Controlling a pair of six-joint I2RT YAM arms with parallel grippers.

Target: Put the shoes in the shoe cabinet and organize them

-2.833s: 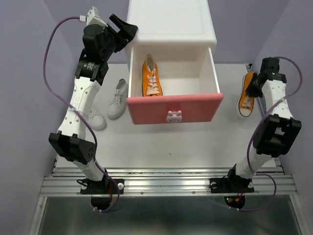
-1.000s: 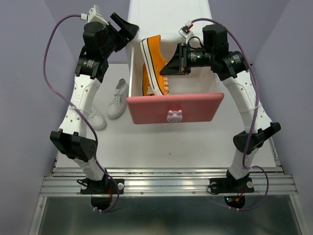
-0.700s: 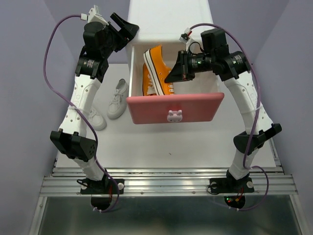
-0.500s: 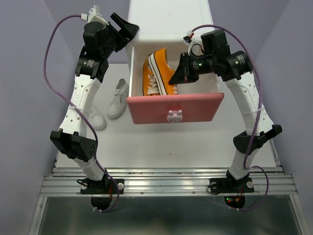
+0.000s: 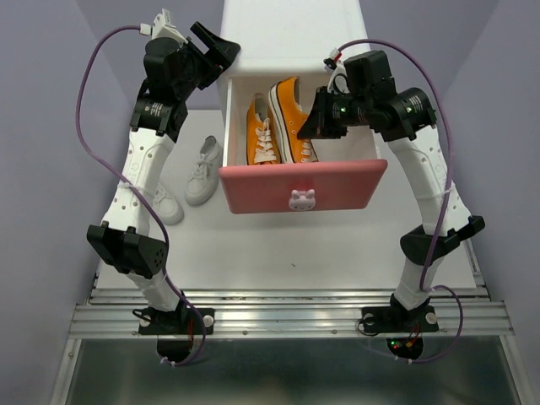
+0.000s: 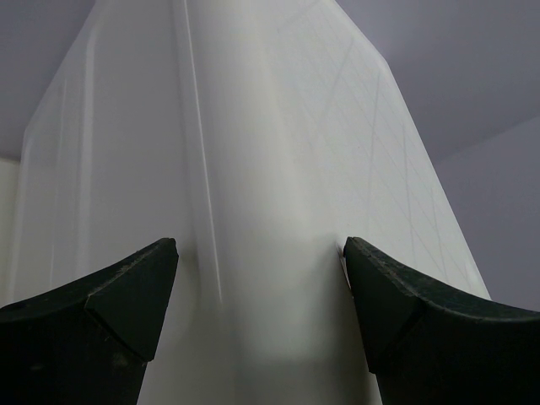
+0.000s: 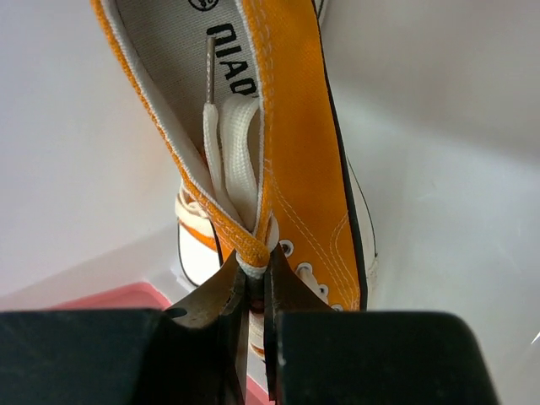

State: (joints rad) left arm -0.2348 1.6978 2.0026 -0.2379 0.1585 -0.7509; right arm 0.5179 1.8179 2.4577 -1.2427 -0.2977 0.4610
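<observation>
Next, my right gripper moves the tilted orange sneaker down and outward onto the drawer's bare bottom beside the first sneaker and releases it, since that side is empty.
The white shoe cabinet [image 5: 291, 38] stands at the back with its darker pink upper drawer [image 5: 302, 186] pulled out. One orange sneaker [image 5: 261, 135] lies in the drawer's left half. My right gripper [image 5: 314, 118] is shut on the collar of the second orange sneaker [image 5: 292, 118], holding it tilted on its side in the drawer beside the first; the wrist view shows it [image 7: 295, 126] pinched at the lace end. My left gripper [image 5: 215, 51] is open, its fingers [image 6: 101, 312] straddling the cabinet's upper left corner [image 6: 253, 211]. Two white sneakers [image 5: 202, 171] lie left of the cabinet.
The second white sneaker [image 5: 164, 205] lies partly under my left arm. The pink drawer front carries a bunny knob [image 5: 301, 200]. Lilac walls close in both sides. A metal rail [image 5: 287, 316] runs along the near edge.
My right gripper picked the orange sneaker up from the right of the table, carried it over the open drawer and lowered it in beside the first. The left arm has not moved.
</observation>
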